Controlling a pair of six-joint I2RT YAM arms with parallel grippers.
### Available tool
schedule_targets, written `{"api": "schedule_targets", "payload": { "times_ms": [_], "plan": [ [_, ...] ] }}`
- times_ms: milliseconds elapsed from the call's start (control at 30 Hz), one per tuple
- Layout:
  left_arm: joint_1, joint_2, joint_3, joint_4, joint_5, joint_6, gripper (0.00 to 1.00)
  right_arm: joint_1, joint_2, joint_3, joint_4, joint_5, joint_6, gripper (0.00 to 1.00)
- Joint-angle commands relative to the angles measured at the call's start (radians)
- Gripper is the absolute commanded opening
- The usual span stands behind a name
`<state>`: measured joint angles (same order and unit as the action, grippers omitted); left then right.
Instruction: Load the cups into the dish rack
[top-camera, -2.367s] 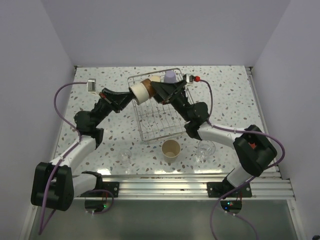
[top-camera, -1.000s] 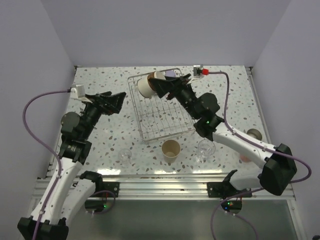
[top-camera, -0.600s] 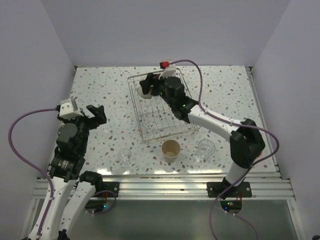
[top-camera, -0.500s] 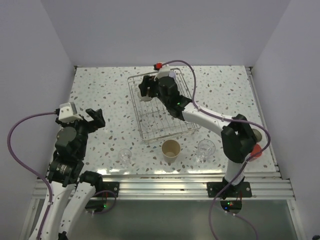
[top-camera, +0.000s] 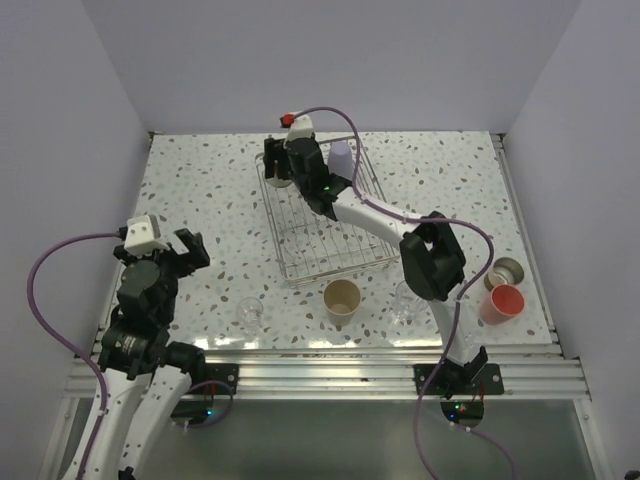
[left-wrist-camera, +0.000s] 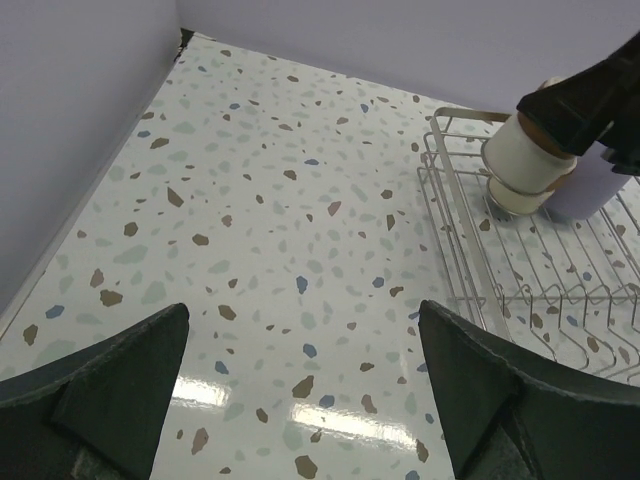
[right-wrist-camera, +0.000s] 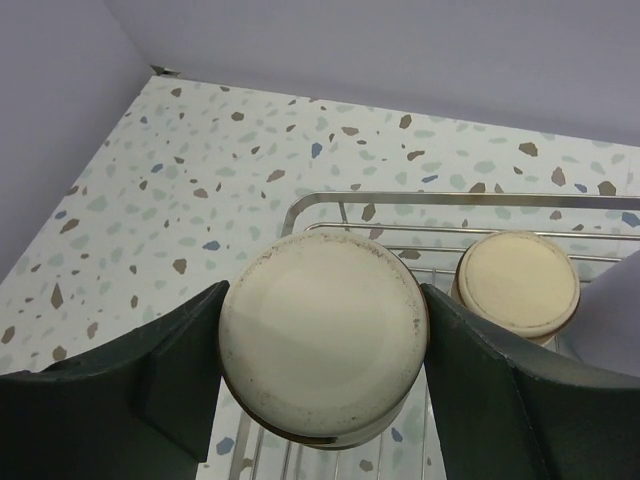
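The wires in the rack's far corner are bare, so I will move my right gripper down there next to release the cup beside the second cream-based cup (right-wrist-camera: 518, 283).
The dish rack (top-camera: 330, 250), a silver wire basket, lies at the table's far middle. My right gripper (top-camera: 281, 170) is over its far left corner, shut on a cup with a cream base (right-wrist-camera: 323, 335) that is turned bottom toward the wrist camera. A second cream-based cup (right-wrist-camera: 518, 283) stands upside down in the rack beside it, with the lavender cup (top-camera: 341, 155) to its right. My left gripper (top-camera: 162, 250) hangs open and empty over the bare table at the left. Its fingers (left-wrist-camera: 110, 400) frame only the table. The held cup (left-wrist-camera: 520, 160) shows at the rack's corner there.
In front of the rack stand a beige tumbler (top-camera: 342, 297) and two clear glasses (top-camera: 249, 315) (top-camera: 405, 300). A salmon-pink cup (top-camera: 501, 300) and a steel cup (top-camera: 507, 270) sit at the near right. Walls close in on the left, right and far sides.
My right arm has swung left along the rack's far end with the cup in its grip. My left arm has drawn back toward the near left. Two cups at the near right now show.
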<state>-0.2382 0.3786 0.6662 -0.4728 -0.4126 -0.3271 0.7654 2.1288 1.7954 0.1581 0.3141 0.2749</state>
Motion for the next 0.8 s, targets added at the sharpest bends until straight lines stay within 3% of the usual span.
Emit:
{"api": "schedule_targets", "payload": {
  "times_ms": [0,333,767],
  "plan": [
    [0.002,-0.039,-0.008,0.031,0.064,0.072,1.00,0.002,0.068,0.108,-0.032,0.052,-0.045,0.00],
    [0.019,-0.093,-0.023,0.060,0.187,0.135,1.00,0.000,0.218,0.272,-0.071,0.112,-0.091,0.00],
    [0.027,-0.090,-0.033,0.071,0.225,0.157,1.00,-0.017,0.361,0.364,-0.039,0.131,-0.072,0.00]
  ]
}}
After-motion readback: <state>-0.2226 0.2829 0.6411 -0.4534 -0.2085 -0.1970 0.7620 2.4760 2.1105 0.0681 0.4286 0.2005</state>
